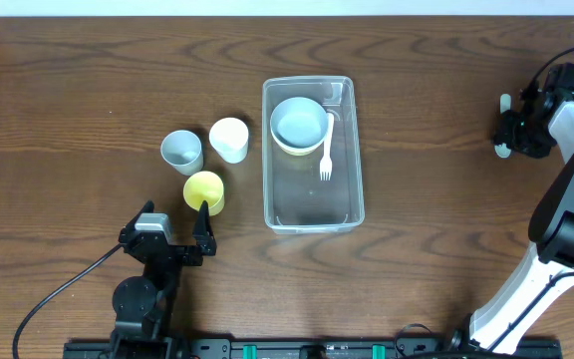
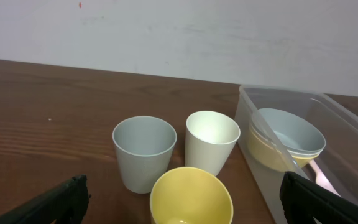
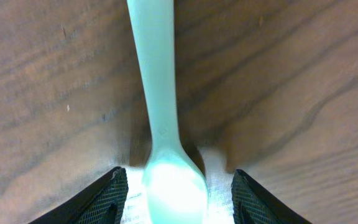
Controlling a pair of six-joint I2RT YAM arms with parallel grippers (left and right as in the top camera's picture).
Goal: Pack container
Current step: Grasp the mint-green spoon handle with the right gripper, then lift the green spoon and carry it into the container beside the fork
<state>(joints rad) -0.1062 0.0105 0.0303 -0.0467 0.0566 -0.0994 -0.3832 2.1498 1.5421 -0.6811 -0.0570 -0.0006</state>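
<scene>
The mint spoon's wide bowl is between my fingers, so my right gripper must move outward to close on its narrower handle.
The clear container (image 1: pixel 266 150) stands mid-table. It holds a grey-blue bowl (image 1: pixel 298 122) nested in a yellow bowl, and a white fork (image 1: pixel 327 148). The left wrist view shows its near wall (image 2: pixel 253 146). My left gripper (image 1: pixel 179 231) is open just in front of the yellow cup (image 1: pixel 204 191); the cup (image 2: pixel 190 194) stands beyond the fingertips (image 2: pixel 188 204), untouched. My right gripper (image 1: pixel 521 125) is at the far right, open, its fingers (image 3: pixel 178 194) on either side of a pale mint spoon (image 3: pixel 156 93) lying on the table.
A grey-blue cup (image 1: pixel 181 151) and a white cup (image 1: pixel 229 139) stand upright side by side just behind the yellow cup, left of the container. They show in the left wrist view as the grey-blue cup (image 2: pixel 143 151) and the white cup (image 2: pixel 211 141).
</scene>
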